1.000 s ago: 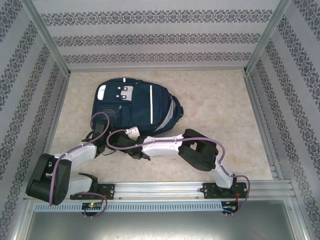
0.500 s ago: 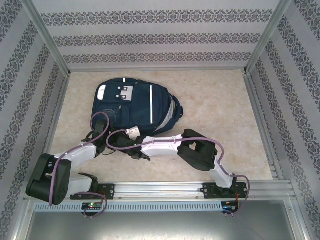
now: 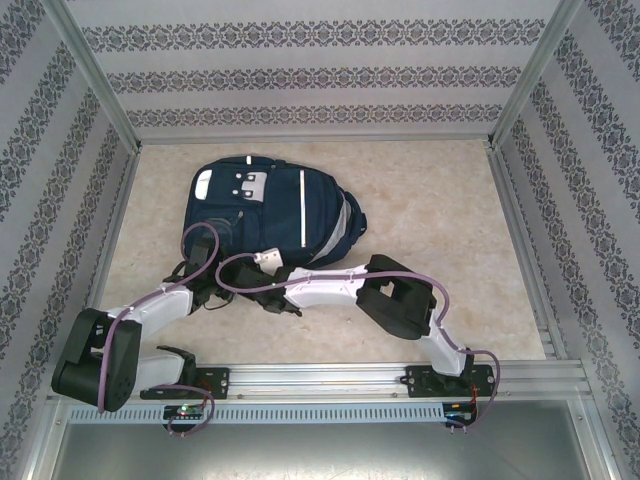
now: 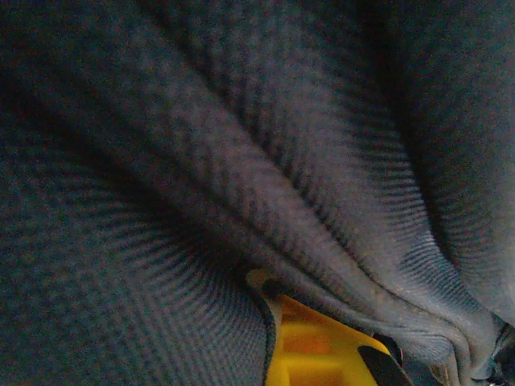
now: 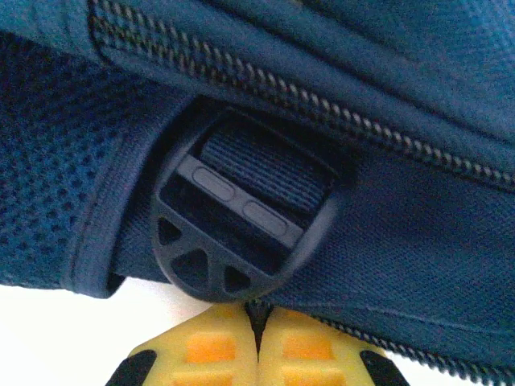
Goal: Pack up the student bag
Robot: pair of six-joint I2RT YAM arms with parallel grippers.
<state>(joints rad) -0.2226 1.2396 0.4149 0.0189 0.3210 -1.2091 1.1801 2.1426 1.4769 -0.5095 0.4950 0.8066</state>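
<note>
Bare tabletop lies to the left of the bag, so my left gripper will pull the fabric mostly left toward the nearer side of the table next and let go of it.
The student bag, navy with a white stripe, lies flat at the table's centre-left. My left gripper is at its near-left corner. In the left wrist view dark fabric folds over one yellow finger, and the left gripper is shut on that fabric. My right gripper reaches in from the right to the bag's near edge. In the right wrist view the right gripper has its yellow pads pressed together just below a round black strap buckle. A thin dark sliver shows between the tips.
A zipper runs along the bag above the buckle. Patterned walls and metal rails enclose the table. The left arm's elbow rests low near the front rail.
The right gripper's jaws have closed fully, and its wrist has edged slightly toward the bag. The left arm and the bag have not moved.
</note>
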